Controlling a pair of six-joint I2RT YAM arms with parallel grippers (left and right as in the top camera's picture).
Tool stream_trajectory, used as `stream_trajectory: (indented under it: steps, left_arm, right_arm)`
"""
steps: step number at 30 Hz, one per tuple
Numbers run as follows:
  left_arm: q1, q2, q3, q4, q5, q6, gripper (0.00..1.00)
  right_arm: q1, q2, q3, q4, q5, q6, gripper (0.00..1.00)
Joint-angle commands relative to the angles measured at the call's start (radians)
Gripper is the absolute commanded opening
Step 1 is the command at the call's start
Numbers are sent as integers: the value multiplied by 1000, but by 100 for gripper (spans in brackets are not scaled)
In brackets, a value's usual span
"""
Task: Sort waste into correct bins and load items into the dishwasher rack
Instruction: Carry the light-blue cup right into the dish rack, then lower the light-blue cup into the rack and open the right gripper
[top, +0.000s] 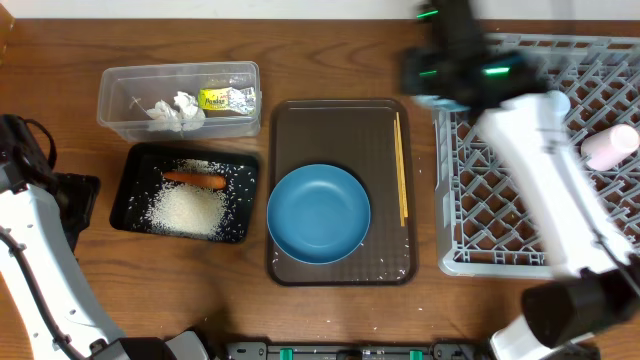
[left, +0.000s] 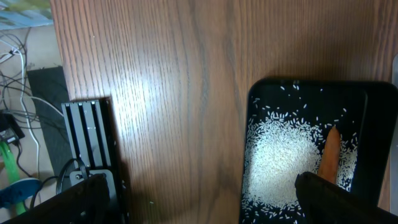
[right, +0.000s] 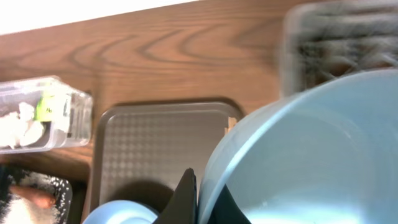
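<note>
My right gripper turns and moves back next, lowering the light-blue cup onto the rack (top: 500, 200) slots beside the white-pinkish cup to release its rim, since they're empty.
My right gripper (right: 202, 199) is shut on the rim of the small light-blue cup (right: 298, 143), which fills the right wrist view. Overhead, that gripper (top: 440, 78) is a blur over the far-left corner of the grey rack (top: 500, 200). A white-pinkish cup (top: 610, 145) lies in the rack. The large blue dish (top: 318, 213) and the chopsticks (top: 401, 170) rest on the brown serving tray (top: 340, 125). My left gripper (left: 202, 205) is open over bare table, left of the black tray (left: 379, 124) that holds rice (left: 280, 155) and a carrot (left: 329, 155).
The clear box (top: 130, 85) at the far left holds a crumpled tissue (top: 175, 108) and the yellow-green wrapper (top: 227, 99). Loose rice grains dot the brown tray's front edge. Cables and a black block lie past the table's front edge.
</note>
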Motion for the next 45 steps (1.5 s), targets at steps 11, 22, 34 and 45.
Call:
stream_trajectory:
  steps: [11,22,34,45]
  left_arm:
    - [4,4,1,-3,-5,6,98]
    - [4,4,1,-3,-5,6,98]
    - [4,4,1,-3,-5,6,98]
    - [4,4,1,-3,-5,6,98]
  right_arm:
    - [-642,31,-231,-196,-1115,-575,1]
    - [-753,31,-569,-137,-1385,-740,1]
    - [-872,31,-631,-45,-1250,-601,1]
    - [-884,31,-634,-62,-1254,-605,1]
